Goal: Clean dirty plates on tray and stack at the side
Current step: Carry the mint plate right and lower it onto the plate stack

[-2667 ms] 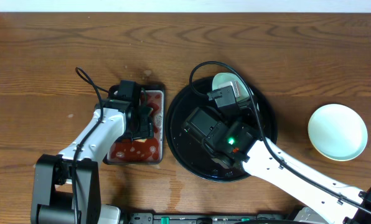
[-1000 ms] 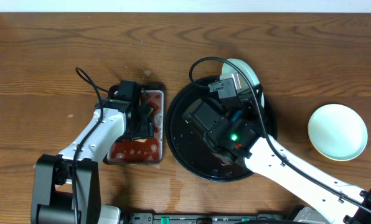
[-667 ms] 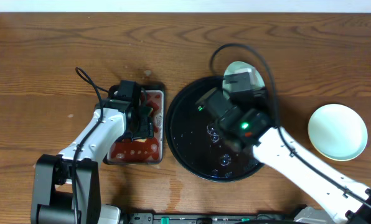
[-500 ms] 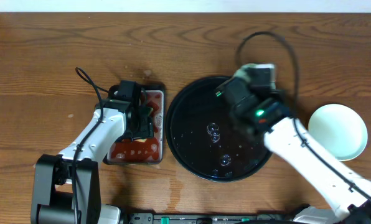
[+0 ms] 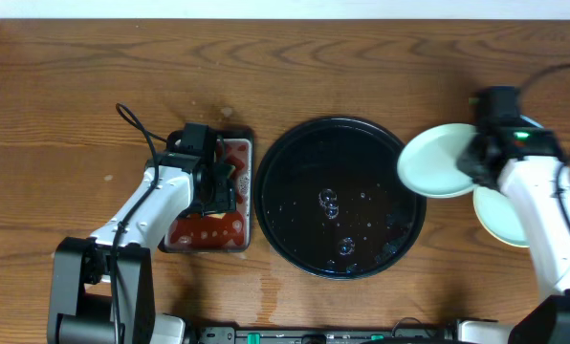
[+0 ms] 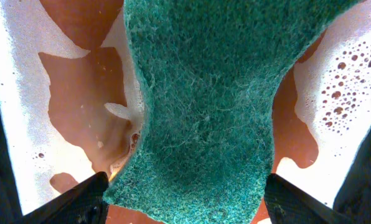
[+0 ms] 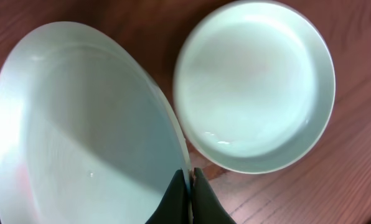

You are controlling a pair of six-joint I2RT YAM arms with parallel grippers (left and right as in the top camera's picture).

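Next, my right gripper takes the plate down and to the right in the overhead view, to release it atop the second mint plate [image 5: 499,216] [image 7: 254,87], which lies empty.
The black tray [image 5: 295,229] holds only water drops. My right gripper [image 5: 476,158] is shut on the rim of a pale mint plate [image 5: 436,161], which hangs tilted over the tray's right edge. In the right wrist view the fingers [image 7: 180,196] pinch that plate [image 7: 79,124] at its rim. A second mint plate [image 7: 254,87] lies on the wood just beside it, and my right arm partly covers this plate [image 5: 500,218] from above. My left gripper [image 5: 216,182] stays over the sauce tray, its wide jaws closed on a green sponge [image 6: 204,112].
The small metal tray [image 5: 185,234] with red sauce and foam lies left of the black tray, under my left gripper. A wet patch [image 5: 266,287] marks the wood near the front edge. Bare wood extends to the far left and along the back.
My right arm lifted the mint plate from the back of the black tray and swung it right, next to the plate on the table. The left arm has not moved.
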